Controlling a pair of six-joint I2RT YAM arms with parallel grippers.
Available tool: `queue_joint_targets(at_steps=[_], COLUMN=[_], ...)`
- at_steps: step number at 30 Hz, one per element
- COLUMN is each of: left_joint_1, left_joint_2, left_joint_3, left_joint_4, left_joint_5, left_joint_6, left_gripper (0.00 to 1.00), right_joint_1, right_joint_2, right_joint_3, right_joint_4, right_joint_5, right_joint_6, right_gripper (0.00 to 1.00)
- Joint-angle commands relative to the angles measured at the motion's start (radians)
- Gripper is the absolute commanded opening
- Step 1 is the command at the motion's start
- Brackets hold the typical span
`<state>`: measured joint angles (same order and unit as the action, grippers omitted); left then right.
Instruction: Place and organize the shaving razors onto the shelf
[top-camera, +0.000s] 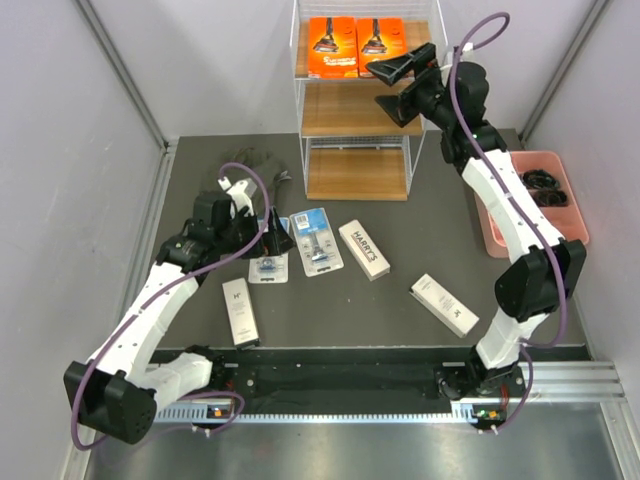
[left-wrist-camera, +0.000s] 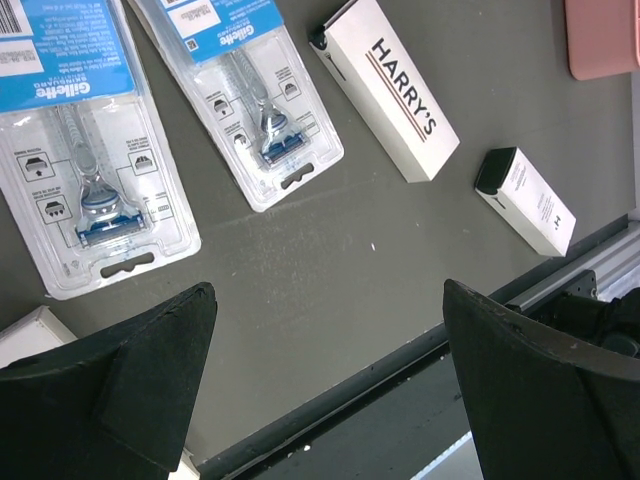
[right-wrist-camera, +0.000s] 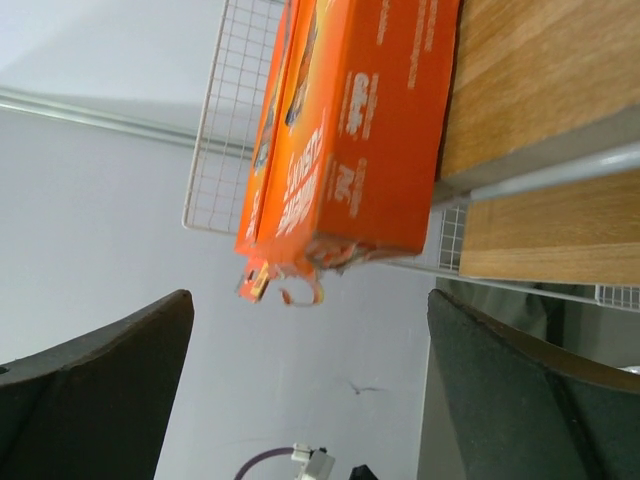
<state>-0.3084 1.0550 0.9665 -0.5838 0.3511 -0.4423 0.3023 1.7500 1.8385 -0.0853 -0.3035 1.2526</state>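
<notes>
My left gripper should next lower onto the razor handle (left-wrist-camera: 78, 142) of the blister pack nearest the cloth, turning in line with that pack, as the narrow part fits between the open fingers.
The shelf (top-camera: 355, 110) stands at the back of the table. Two orange razor boxes (top-camera: 332, 47) (top-camera: 381, 42) stand side by side on its top tier; in the right wrist view they (right-wrist-camera: 350, 130) are just ahead of the fingers. My right gripper (top-camera: 380, 85) (right-wrist-camera: 310, 300) is open and empty beside them. Two blue blister packs (top-camera: 268, 262) (top-camera: 317, 240) and three white boxes (top-camera: 363, 249) (top-camera: 443, 303) (top-camera: 240, 311) lie on the table. My left gripper (top-camera: 262, 240) (left-wrist-camera: 327, 300) hovers open and empty over the left blister pack (left-wrist-camera: 90, 150).
A pink tray (top-camera: 500, 215) holding dark items sits at the right edge. A dark cloth (top-camera: 250, 165) lies left of the shelf. The shelf's middle and bottom tiers hold nothing. The table's front rail (left-wrist-camera: 400, 370) runs near the left gripper.
</notes>
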Motion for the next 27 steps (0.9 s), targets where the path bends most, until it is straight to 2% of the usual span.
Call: queue_joint_targets(at_steps=[1, 11, 18, 27], left_joint_1=[0.003, 0.003, 0.003, 0.003], left_joint_2=[-0.02, -0.018, -0.016, -0.01], left_joint_3=[-0.017, -0.022, -0.041, -0.068], left_joint_4=[0.044, 0.055, 0.062, 0.064], left_joint_5=[0.022, 0.028, 0.026, 0.012], left_joint_6=[-0.001, -0.012, -0.019, -0.015], left_gripper=[0.99, 0.99, 0.99, 0.99], right_joint_1=[-0.006, -0.008, -0.003, 0.084], right_joint_2=[-0.113, -0.168, -0.311, -0.509], right_joint_3=[-0.013, -0.064, -0.298, -0.588], right_joint_4=[0.064, 0.03, 0.01, -0.129], right_joint_5=[-0.014, -0.045, -0.043, 0.066], right_joint_6=[-0.079, -0.105, -0.166, -0.367], right_gripper=[0.99, 0.99, 0.99, 0.98])
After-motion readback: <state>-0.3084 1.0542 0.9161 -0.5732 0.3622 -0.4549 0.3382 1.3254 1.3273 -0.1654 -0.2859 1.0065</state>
